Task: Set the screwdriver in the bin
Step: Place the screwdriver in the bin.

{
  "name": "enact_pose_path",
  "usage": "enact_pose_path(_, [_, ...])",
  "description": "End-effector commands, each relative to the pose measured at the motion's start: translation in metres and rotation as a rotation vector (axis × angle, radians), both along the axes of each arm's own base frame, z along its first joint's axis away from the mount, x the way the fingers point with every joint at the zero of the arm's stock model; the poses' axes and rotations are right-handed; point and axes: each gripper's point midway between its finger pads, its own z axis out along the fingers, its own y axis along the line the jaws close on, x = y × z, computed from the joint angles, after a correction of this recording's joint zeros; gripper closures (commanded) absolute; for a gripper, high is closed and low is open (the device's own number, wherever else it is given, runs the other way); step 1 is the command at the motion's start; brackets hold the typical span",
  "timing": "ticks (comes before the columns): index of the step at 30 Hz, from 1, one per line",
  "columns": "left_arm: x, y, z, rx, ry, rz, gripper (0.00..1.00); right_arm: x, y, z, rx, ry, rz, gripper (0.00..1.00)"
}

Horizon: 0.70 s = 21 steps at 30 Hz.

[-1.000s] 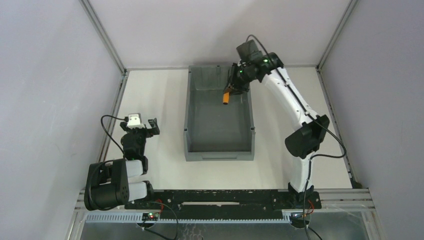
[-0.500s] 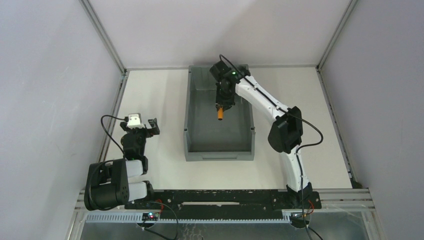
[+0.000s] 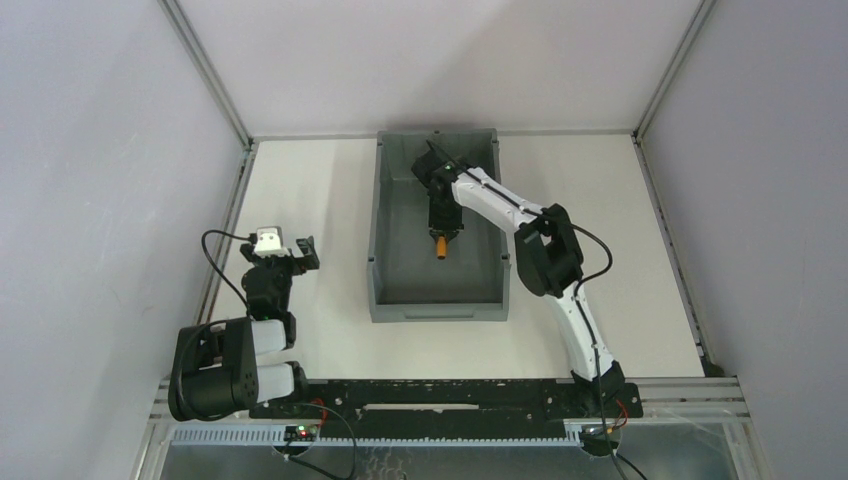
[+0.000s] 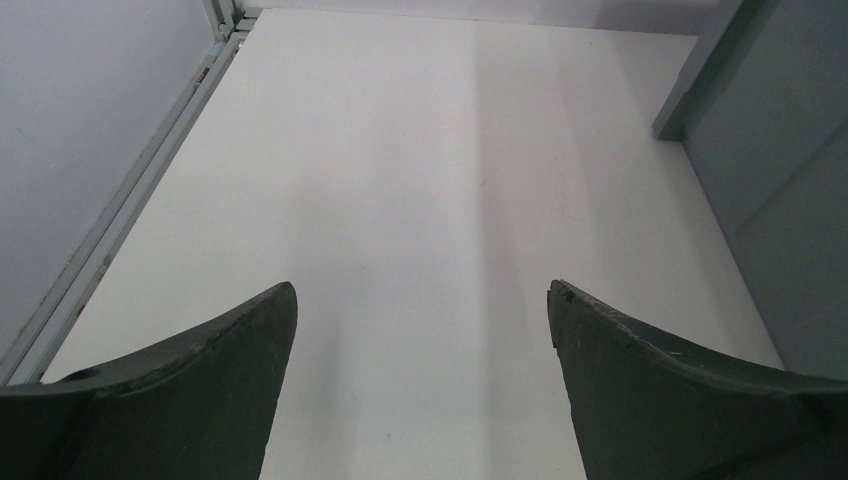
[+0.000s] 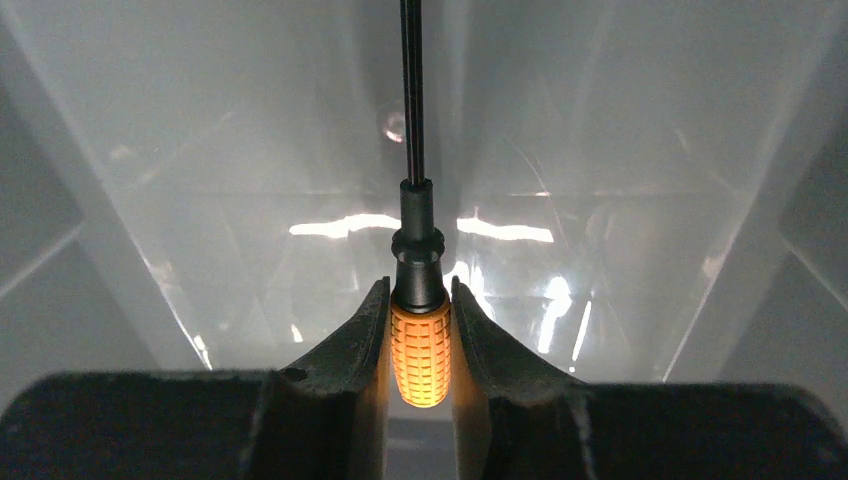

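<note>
I will next lower my right gripper's fingers a little and let go of the screwdriver. It is already inside the bin's sides, and the shiny grey bottom of the bin is below my gripper.
The large grey bin stands at the table's middle back. My right gripper reaches down inside it and is shut on the screwdriver. In the right wrist view the fingers clamp the ribbed orange handle from both sides. The thin black shaft points away over the shiny grey bin floor. I cannot tell whether the tip touches the floor. My left gripper is open and empty over bare table, left of the bin, and it also shows in the left wrist view.
The white table is boxed in by grey walls with metal rails along its edges. The bin's outer left wall rises at the right of the left wrist view. A black rail runs along the near edge.
My right gripper has carried the screwdriver from the bin's back right corner leftward and nearer, down into the bin's middle. The left arm has not moved.
</note>
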Motion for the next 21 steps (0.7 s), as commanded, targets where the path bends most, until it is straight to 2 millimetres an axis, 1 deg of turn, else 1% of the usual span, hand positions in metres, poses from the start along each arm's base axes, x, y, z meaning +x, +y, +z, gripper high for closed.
enact_pose_path(1, [0.011, 0.0, 0.027, 0.006, -0.077, -0.001, 0.0, 0.006, 0.013, -0.016, 0.017, -0.013, 0.014, 0.81])
enact_pose_path(6, [0.011, 0.0, 0.027, 0.006, -0.077, -0.001, 0.0, 0.006, 0.016, -0.028, 0.015, 0.008, 0.013, 0.79])
enact_pose_path(10, [0.011, 0.0, 0.027, 0.005, -0.077, -0.002, 0.0, 0.007, 0.016, -0.035, 0.022, 0.027, 0.002, 0.69])
enact_pose_path(13, [0.011, 0.0, 0.026, 0.006, -0.076, -0.002, 0.0, 0.007, 0.017, -0.036, 0.027, 0.037, -0.002, 0.58])
enact_pose_path(15, [0.011, 0.001, 0.027, 0.005, -0.076, 0.0, 0.0, 0.007, 0.017, -0.033, 0.034, 0.036, -0.002, 0.5])
enact_pose_path(17, [0.011, 0.0, 0.026, 0.005, -0.076, -0.002, 0.0, 0.009, 0.016, -0.026, 0.039, 0.026, -0.003, 0.44])
enact_pose_path(21, [0.011, 0.0, 0.027, 0.006, -0.076, -0.002, 0.0, 0.015, 0.015, -0.001, 0.072, -0.014, -0.005, 0.38])
